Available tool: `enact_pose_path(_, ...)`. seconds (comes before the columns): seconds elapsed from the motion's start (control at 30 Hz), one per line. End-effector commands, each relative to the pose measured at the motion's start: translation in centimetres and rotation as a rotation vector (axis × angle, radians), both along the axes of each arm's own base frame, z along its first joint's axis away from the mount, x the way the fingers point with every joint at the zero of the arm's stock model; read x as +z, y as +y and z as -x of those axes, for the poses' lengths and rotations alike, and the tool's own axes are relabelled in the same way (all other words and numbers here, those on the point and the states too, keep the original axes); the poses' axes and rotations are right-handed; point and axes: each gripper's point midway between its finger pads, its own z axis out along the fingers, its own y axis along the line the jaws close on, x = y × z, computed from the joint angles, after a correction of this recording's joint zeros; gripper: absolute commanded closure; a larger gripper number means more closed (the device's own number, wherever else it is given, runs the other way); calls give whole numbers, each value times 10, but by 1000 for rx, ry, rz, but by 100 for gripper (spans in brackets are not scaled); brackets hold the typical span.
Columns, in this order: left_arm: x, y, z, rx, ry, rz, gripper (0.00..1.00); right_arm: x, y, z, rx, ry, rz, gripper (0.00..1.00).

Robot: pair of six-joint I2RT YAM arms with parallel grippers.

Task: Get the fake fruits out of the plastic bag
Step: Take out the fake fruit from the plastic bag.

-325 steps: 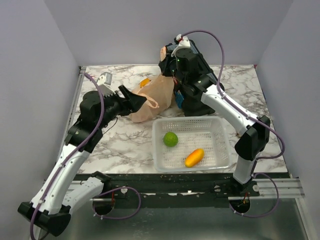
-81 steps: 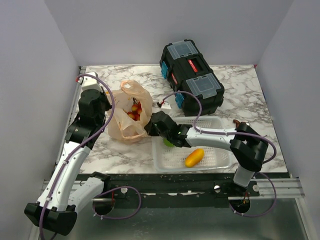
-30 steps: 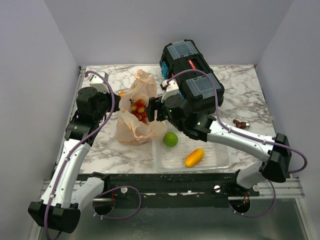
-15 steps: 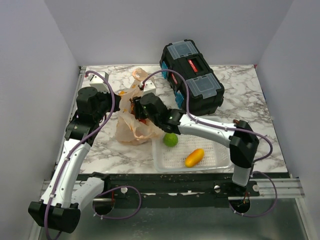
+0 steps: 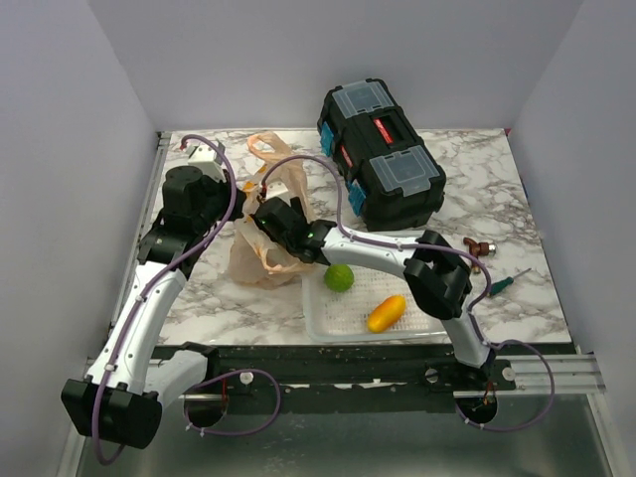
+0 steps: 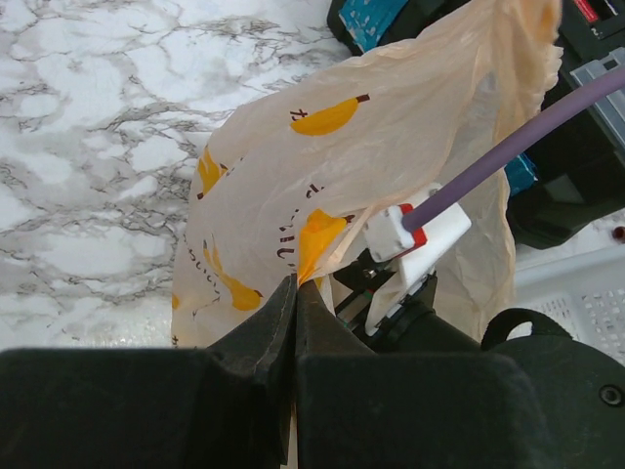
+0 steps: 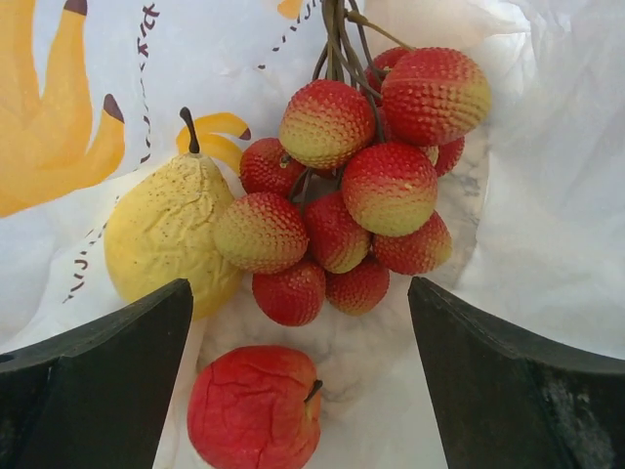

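Observation:
Next, my right gripper lowers deeper into the bag (image 5: 260, 260) and closes on the berries nearest the red round fruit, as they lie below its open fingers.
The peach-tan plastic bag (image 5: 260, 260) with banana prints lies on the marble table, left of the basket. My left gripper (image 6: 295, 288) is shut on the bag's edge (image 6: 311, 239) and holds the mouth up. My right gripper (image 5: 274, 218) reaches inside the bag, and its wrist (image 6: 416, 227) shows in the left wrist view. The right gripper (image 7: 298, 288) stands open, its fingers on either side of the fruits and touching none. Between them lie a bunch of red berries (image 7: 361, 195), a yellow fruit (image 7: 168, 234) and a red round fruit (image 7: 256, 405).
A white mesh basket (image 5: 427, 283) near the front holds a green ball (image 5: 340, 277) and an orange oblong fruit (image 5: 386, 313). A black toolbox (image 5: 383, 164) stands behind it. Small brown pieces (image 5: 478, 245) and a green-handled tool (image 5: 502, 284) lie at the right.
My right gripper has pushed from beside the bag down into its mouth, and its jaws have widened. The left gripper has closed on the bag's edge.

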Motion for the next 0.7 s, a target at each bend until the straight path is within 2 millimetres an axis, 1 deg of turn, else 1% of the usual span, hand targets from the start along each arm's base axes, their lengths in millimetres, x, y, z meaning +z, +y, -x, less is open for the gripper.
enact_pose_path(0.0,8,-1,-4,-8,-21,1,100,-19,3,-4,24,38,48,4)
enact_pose_path(0.13,2,-1,-7,-6,-4,-4,100,-46,6,-3,45,83,69,0)
enact_pose_path(0.3,-6,-6,-10,-24,22,8,100,-82,7,-3,41,129,125,0)
enact_pose_path(0.4,-12,-8,-12,-27,51,12,100,-98,8,-1,35,157,143,0)
enact_pose_path(0.5,-16,-8,-13,-28,73,10,100,-111,10,1,38,183,148,4)
enact_pose_path(0.6,-15,-9,-12,-29,72,12,100,-122,10,3,42,201,156,11)
enact_pose_path(0.67,-14,-8,-12,-29,69,13,100,-125,10,4,42,206,162,19)
